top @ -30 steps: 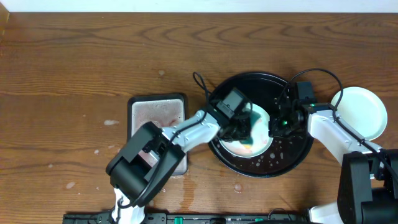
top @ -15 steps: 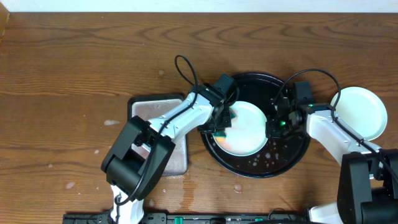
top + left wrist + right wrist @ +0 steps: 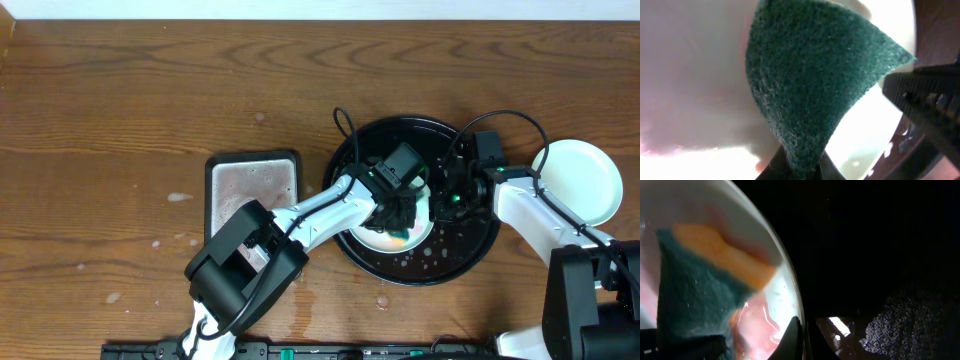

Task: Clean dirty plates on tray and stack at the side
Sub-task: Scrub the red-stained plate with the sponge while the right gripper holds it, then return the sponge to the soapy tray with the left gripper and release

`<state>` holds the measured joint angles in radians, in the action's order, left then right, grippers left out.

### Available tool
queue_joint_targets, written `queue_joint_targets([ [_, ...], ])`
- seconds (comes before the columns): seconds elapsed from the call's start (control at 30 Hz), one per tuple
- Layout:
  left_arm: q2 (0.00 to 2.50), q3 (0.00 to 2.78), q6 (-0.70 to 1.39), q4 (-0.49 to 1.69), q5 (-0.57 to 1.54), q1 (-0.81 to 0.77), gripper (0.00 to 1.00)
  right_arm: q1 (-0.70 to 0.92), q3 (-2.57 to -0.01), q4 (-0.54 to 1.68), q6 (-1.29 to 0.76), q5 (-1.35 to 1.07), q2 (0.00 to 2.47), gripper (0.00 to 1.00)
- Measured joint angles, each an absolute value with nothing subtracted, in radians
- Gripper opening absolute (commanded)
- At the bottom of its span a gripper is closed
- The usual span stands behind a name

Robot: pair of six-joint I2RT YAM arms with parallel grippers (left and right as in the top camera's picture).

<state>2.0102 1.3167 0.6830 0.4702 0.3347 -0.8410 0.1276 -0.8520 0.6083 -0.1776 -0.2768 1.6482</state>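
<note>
My left gripper lifts and moves across to the open grey metal tray point(image 3: 250, 188) next, to its left in the overhead view, and releases the sponge there.
A pale plate point(image 3: 372, 238) with red sauce smears point(image 3: 757, 330) lies in the round black tray point(image 3: 470, 250). My left gripper point(image 3: 400, 213) is over the plate, shut on a green and orange sponge point(image 3: 815, 85) that presses flat on the plate's surface point(image 3: 695, 75). The sponge also shows in the right wrist view point(image 3: 695, 295). My right gripper point(image 3: 438, 200) is shut on the plate's right rim point(image 3: 790, 292), one finger inside and one outside. A second pale plate point(image 3: 580, 180) lies on the bare wood at the right. The yellow plate is out of view.
A rectangular grey metal tray point(image 3: 250, 190) lies left of the black tray, under the left arm. Water drops and suds speckle the black tray's front point(image 3: 430, 262). A small wet spot point(image 3: 383, 302) marks the wood in front of the tray.
My left gripper swept the sponge to the plate's left edge and back to its middle right. The right gripper has stayed on the rim.
</note>
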Motion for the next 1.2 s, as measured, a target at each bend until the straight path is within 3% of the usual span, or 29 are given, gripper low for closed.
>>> queue_joint_targets([
  [0.2, 2.009, 1.322, 0.675, 0.585, 0.294, -0.831, 0.08, 0.128, -0.852, 0.61, -0.175, -0.289, 1.648, 0.01],
  [0.57, 2.008, 1.394, 0.673, 0.845, -0.096, -0.836, 0.07, 0.128, -0.852, 0.615, -0.175, -0.293, 1.648, 0.01],
  [1.0, 1.917, 1.496, 0.672, 1.011, -0.103, -0.803, 0.08, 0.128, -0.852, 0.605, -0.172, -0.28, 1.648, 0.01],
  [1.2, 1.788, 1.5, 0.655, 1.159, -0.106, -0.672, 0.08, 0.128, -0.851, 0.597, -0.153, -0.26, 1.628, 0.01],
])
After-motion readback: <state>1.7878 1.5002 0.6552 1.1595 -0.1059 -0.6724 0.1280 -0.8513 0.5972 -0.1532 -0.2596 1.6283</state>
